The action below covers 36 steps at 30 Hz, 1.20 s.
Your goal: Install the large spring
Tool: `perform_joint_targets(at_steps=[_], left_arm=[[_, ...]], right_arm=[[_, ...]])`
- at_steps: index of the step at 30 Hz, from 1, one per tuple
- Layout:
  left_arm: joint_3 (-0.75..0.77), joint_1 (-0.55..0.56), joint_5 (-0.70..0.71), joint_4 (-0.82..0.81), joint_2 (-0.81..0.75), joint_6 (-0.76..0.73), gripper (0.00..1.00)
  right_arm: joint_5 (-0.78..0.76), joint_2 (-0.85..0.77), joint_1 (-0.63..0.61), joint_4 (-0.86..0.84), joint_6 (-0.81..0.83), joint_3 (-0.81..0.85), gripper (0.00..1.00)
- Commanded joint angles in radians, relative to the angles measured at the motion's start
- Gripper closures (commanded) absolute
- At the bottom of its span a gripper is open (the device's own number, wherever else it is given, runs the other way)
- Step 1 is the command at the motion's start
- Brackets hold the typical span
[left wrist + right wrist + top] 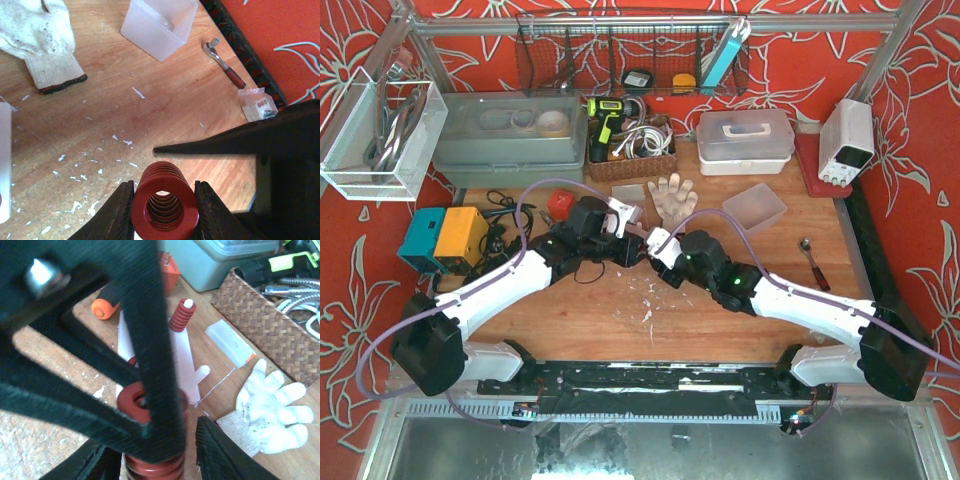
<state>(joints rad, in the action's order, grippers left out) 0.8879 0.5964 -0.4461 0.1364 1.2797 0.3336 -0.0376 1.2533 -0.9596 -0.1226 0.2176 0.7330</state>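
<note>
The fixture's peg by the glove is bare, so my left gripper needs to carry the large red spring outward, then lower it over that peg.
The large red spring [165, 205] sits between the fingers of my left gripper [164, 186], which is shut on its sides and holds it above the wooden table. In the right wrist view the spring [131, 401] is partly hidden behind the left gripper's black fingers [150, 340]. Beyond it lies a white fixture [182, 360] with pegs, and a small red spring [181, 315] sits on one peg. My right gripper [152, 455] is open, its jaws on either side of the spring's lower end, with a gap on the right. Both grippers meet mid-table [640, 247].
A white glove [672, 197] lies just behind the grippers. A clear plastic tub [754, 207] and a ratchet wrench [813, 262] lie to the right. A wicker basket [630, 150] and lidded bins stand at the back. Teal and orange boxes [445, 238] are at the left.
</note>
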Motion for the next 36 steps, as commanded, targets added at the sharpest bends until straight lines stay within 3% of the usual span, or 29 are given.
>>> perform_joint_targets(at_steps=[1, 5, 9, 16, 22, 36], left_arm=[[0.011, -0.005, 0.06, -0.014, -0.029, 0.0, 1.0], [0.04, -0.009, 0.201, 0.004, -0.024, -0.024, 1.0], [0.061, -0.01, 0.314, -0.004, 0.008, -0.039, 1.0], [0.158, -0.01, 0.52, 0.044, 0.134, -0.096, 1.0], [0.261, -0.012, 0.611, 0.093, 0.243, -0.141, 1.0], [0.395, -0.026, 0.558, 0.166, 0.422, -0.149, 1.0]], right_arm=[[-0.097, -0.015, -0.005, 0.035, -0.067, 0.066, 0.46], [-0.229, -0.055, -0.002, 0.05, -0.144, 0.016, 0.17], [-0.396, -0.06, 0.028, 0.124, -0.246, 0.009, 0.01], [-0.396, -0.185, 0.196, 0.135, -0.442, -0.074, 0.01], [-0.42, -0.314, 0.255, 0.089, -0.481, -0.174, 0.01], [-0.423, -0.36, 0.26, 0.07, -0.477, -0.201, 0.01]])
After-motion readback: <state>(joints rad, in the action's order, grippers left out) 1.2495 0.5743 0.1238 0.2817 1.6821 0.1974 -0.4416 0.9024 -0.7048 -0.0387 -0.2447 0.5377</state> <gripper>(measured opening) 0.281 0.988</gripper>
